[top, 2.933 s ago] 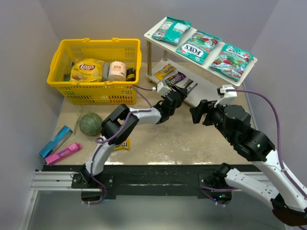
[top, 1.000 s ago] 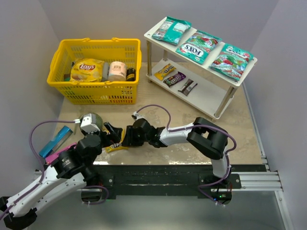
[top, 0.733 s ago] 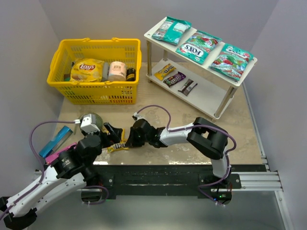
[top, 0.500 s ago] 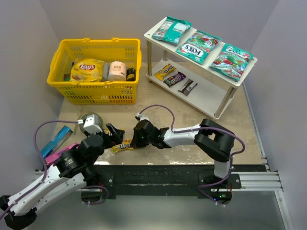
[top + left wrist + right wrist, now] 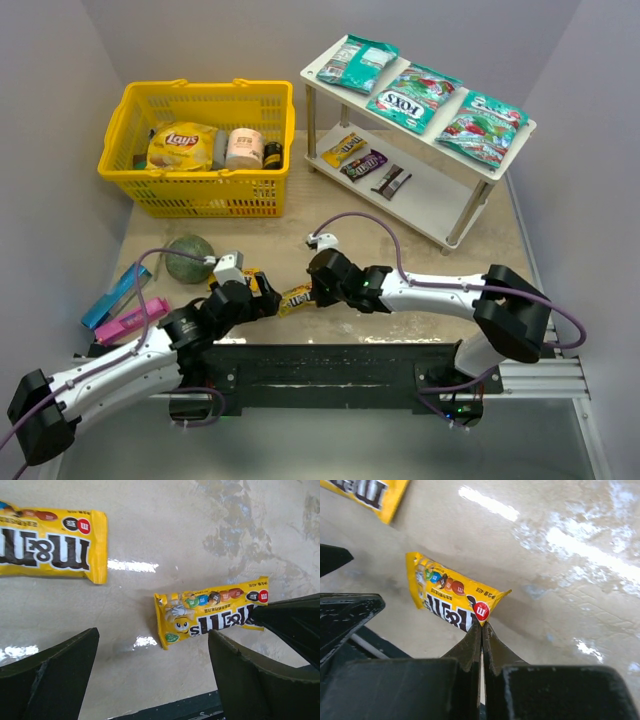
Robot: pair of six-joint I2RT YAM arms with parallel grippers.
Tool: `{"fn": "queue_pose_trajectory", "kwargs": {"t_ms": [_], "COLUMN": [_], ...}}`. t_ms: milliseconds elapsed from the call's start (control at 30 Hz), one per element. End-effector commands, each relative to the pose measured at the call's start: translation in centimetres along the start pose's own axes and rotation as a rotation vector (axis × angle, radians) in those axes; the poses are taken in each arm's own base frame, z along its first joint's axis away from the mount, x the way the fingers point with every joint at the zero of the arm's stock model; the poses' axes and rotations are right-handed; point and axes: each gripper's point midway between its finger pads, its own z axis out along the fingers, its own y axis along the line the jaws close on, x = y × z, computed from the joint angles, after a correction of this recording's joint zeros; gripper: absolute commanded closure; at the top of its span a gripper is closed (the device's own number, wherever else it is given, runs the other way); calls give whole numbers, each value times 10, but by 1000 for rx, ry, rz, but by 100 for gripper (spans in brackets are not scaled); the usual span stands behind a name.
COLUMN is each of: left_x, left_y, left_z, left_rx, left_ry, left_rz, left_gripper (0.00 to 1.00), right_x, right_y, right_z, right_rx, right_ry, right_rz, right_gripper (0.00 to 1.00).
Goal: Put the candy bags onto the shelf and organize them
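Note:
I need to lower my left gripper toward the right in the top view and close it on the packet's loose end, because my right gripper holds the other end.
My right gripper (image 5: pixel 481 622) is shut on the end of a small yellow M&M's packet (image 5: pixel 447 597), which hangs just above the tabletop near the front edge (image 5: pixel 294 299). Just left of it, my left gripper (image 5: pixel 152 650) stands open and empty, facing the packet (image 5: pixel 212 612). A second yellow packet (image 5: pixel 50 545) lies flat on the table further off. On the top board of the white shelf (image 5: pixel 440 195) lie three teal candy bags (image 5: pixel 358 62), (image 5: pixel 412 97), (image 5: pixel 482 127). Its lower board holds a yellow packet (image 5: pixel 343 148), a purple one (image 5: pixel 363 163) and a brown one (image 5: pixel 391 181).
A yellow basket (image 5: pixel 200 195) at the back left holds a Lay's bag (image 5: pixel 182 147) and jars. A green ball (image 5: pixel 185 258) sits in front of it. A flat blue packet (image 5: pixel 115 295) and a pink item (image 5: pixel 130 320) lie at the front left.
My right gripper has shut on the yellow packet and drawn it rightwards, raising it off the table. My left arm has stretched out to the right after it, still open.

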Motion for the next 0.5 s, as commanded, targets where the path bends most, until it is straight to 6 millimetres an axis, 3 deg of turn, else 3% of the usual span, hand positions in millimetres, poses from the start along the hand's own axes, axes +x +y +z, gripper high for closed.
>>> {"fn": "queue_pose_trajectory", "kwargs": {"t_ms": [0, 233, 267, 367, 467], "left_x": [-2, 10, 15, 18, 18], "left_y": [-27, -27, -23, -26, -28], "left_z": [10, 22, 24, 25, 27], "left_rx": [126, 190, 191, 228, 244], "left_ry": [-27, -49, -46, -51, -54], "left_rz": [-71, -123, -129, -148, -158], "left_gripper": [5, 14, 16, 19, 23], "right_x": [9, 16, 16, 18, 22], "right_y": [-29, -42, -44, -47, -51], "right_z": [-2, 8, 9, 13, 16], "right_rx": [98, 155, 164, 182, 196], "right_ry": [17, 34, 31, 35, 46], "right_rz": [-47, -43, -43, -42, -47], "right_gripper": [100, 81, 73, 63, 61]}}
